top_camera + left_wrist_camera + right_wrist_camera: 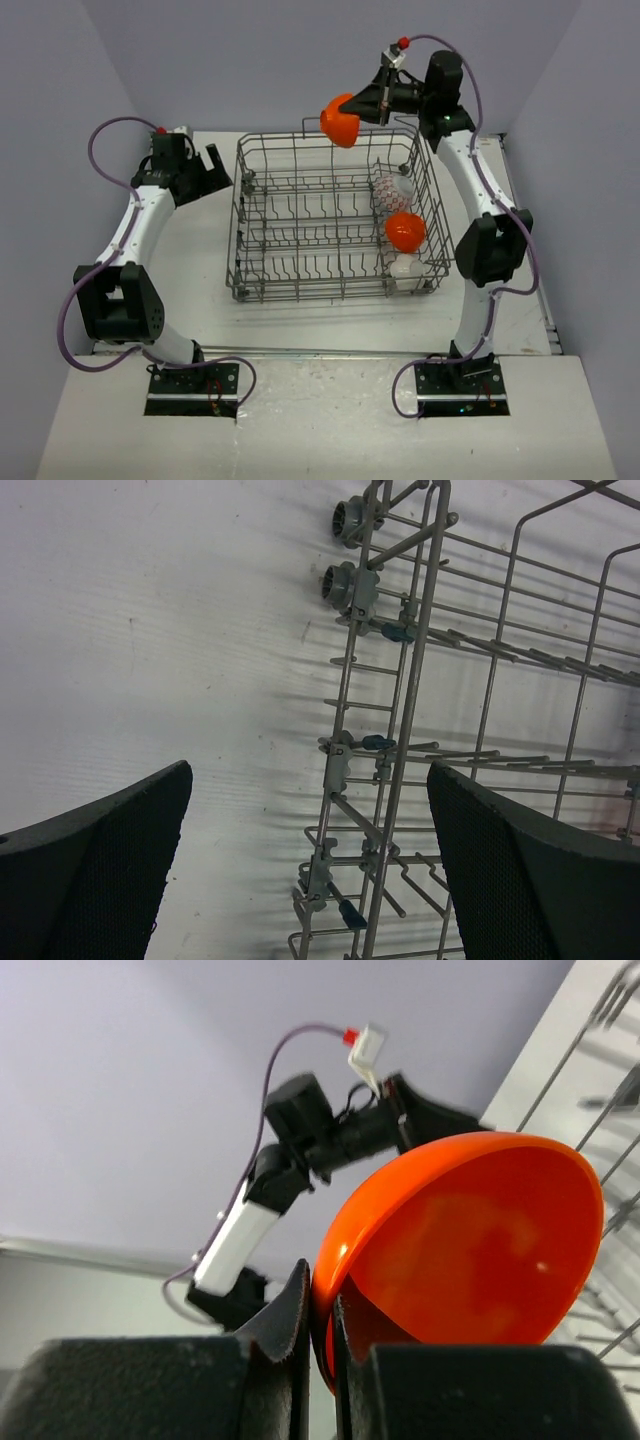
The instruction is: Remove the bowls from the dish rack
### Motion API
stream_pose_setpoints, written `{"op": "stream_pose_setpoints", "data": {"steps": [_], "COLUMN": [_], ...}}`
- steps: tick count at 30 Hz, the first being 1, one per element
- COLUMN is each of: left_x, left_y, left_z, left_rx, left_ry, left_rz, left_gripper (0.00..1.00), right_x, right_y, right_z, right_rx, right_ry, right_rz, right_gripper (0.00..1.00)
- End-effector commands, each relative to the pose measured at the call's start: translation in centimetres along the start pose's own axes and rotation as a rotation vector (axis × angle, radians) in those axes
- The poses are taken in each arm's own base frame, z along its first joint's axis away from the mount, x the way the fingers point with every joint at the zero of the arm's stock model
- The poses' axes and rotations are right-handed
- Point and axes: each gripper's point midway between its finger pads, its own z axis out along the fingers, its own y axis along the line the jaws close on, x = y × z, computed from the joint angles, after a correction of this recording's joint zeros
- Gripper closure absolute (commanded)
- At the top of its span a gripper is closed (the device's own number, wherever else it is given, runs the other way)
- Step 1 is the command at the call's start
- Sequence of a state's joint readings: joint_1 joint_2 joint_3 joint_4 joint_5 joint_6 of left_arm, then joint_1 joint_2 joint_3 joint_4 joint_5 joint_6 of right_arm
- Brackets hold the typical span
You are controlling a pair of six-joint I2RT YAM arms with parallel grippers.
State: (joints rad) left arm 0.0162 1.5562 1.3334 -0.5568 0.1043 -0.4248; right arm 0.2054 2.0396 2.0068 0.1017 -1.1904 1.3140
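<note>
Next, as the orange bowl hangs over the rack's far rim, my right gripper carries it past the bowl-filled end, tilting downward. It then goes back and down beside the rack.
An orange bowl [340, 119] [470, 1250] hangs in the air above the far rim of the grey wire dish rack [250, 215] [400, 670]. My right gripper [362, 106] [322, 1330] is shut on its rim, one finger inside and one outside. In the rack's right end stand a white bowl with red pattern [393, 189], a second orange bowl [405, 231] and a plain white bowl [405, 269]. My left gripper [215, 170] [310, 870] stands open just left of the rack's far left corner, with nothing held.
The white table [200, 300] carries the rack at its centre. Grey walls close in behind and on both sides. The rack's left side has bare tines and plastic rollers [345, 580] on its outer wall.
</note>
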Motion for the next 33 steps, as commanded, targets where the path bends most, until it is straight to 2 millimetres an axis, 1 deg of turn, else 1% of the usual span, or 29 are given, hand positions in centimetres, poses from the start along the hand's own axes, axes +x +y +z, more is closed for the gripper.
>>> {"op": "stream_pose_setpoints", "data": {"steps": [1, 2, 3, 4, 5, 6, 7, 8, 9, 10, 11, 12, 14, 15, 16, 17, 22, 28, 29, 31, 33], "left_x": [-2.3, -2.4, -2.6, -2.5, -2.5, -2.6, -2.6, -2.5, -2.5, -2.5, -2.4, -2.3, -2.2, -1.6, -1.5, -1.4, -1.5, -3.0, -3.4, -3.8, -4.3], "left_y": [-1.5, -1.5, -1.6, -1.6, -1.7, -1.8, -1.9, -2.0, -1.9, -1.9, -1.9, -2.0, -2.1, -3.0, -3.1, -3.1, -3.7, -5.6, -6.1, -6.8, -7.8], "left_z": [-1.2, -1.3, -1.5, -1.5, -1.6, -1.7, -1.8, -1.8, -1.9, -1.9, -1.9, -1.9, -1.9, -1.7, -1.7, -1.7, -2.0, -3.6, -3.9, -4.4, -5.0], "left_rx": [0.044, 0.046, 0.05, 0.052, 0.056, 0.058, 0.061, 0.064, 0.065, 0.064, 0.068, 0.069, 0.075, 0.093, 0.095, 0.098, 0.12, 0.183, 0.2, 0.222, 0.253], "left_ry": [-0.07, -0.07, -0.075, -0.073, -0.071, -0.072, -0.075, -0.072, -0.073, -0.07, -0.067, -0.066, -0.064, -0.049, -0.047, -0.046, -0.047, -0.094, -0.104, -0.112, -0.129], "left_rz": [0.041, 0.042, 0.043, 0.044, 0.044, 0.045, 0.045, 0.046, 0.045, 0.043, 0.043, 0.04, 0.036, 0.051, 0.052, 0.052, 0.044, 0.039, 0.039, 0.035, 0.037], "left_gripper": [0.0, 0.0, 0.0, 0.0, 0.0, 0.0, 0.0, 0.0, 0.0, 0.0, 0.0, 0.0, 0.0, 0.0, 0.0, 0.0, 0.0, 0.0, 0.0, 0.0, 0.0], "right_x": [0.3, 0.5, -0.1, -1.9, -1.6, -2.1, -2.6, -3.2, -3.5, -3.7, -4.1, -3.9, -3.7, -3.2, -3.0, -2.6, -0.5, 2.1, 2.8, 3.3, 3.8], "right_y": [7.8, 8.1, 7.3, 5.6, 5.3, 3.6, 2.7, 1.2, 0.4, -0.5, -2.6, -2.7, -3.8, -5.1, -5.7, -6.4, -12.1, -18.4, -20.1, -21.5, -23.0], "right_z": [-2.7, -3.6, -4.3, -5.8, -7.1, -8.4, -9.9, -12.7, -14.5, -16.3, -19.9, -21.8, -25.5, -27.7, -29.4, -30.5, -34.7, -37.1, -37.4, -37.8, -37.7], "right_rx": [0.102, 0.181, 0.239, 0.349, 0.431, 0.522, 0.604, 0.775, 0.874, 0.964, 1.16, 1.235, 1.391, 1.506, 1.563, 1.612, 1.762, 1.855, 1.872, 1.875, 1.869], "right_ry": [-0.095, -0.118, -0.157, -0.247, -0.29, -0.336, -0.373, -0.483, -0.524, -0.57, -0.655, -0.699, -0.753, -0.764, -0.783, -0.779, -0.699, -0.587, -0.552, -0.538, -0.509], "right_rz": [-0.301, -0.271, -0.277, -0.318, -0.318, -0.31, -0.359, -0.365, -0.4, -0.398, -0.364, -0.366, -0.359, -0.348, -0.324, -0.306, -0.134, 0.032, 0.07, 0.115, 0.134], "right_gripper": [1.0, 1.0, 1.0, 1.0, 1.0, 1.0, 1.0, 1.0, 1.0, 1.0, 1.0, 1.0, 1.0, 1.0, 1.0, 1.0, 1.0, 1.0, 1.0, 1.0, 1.0]}}
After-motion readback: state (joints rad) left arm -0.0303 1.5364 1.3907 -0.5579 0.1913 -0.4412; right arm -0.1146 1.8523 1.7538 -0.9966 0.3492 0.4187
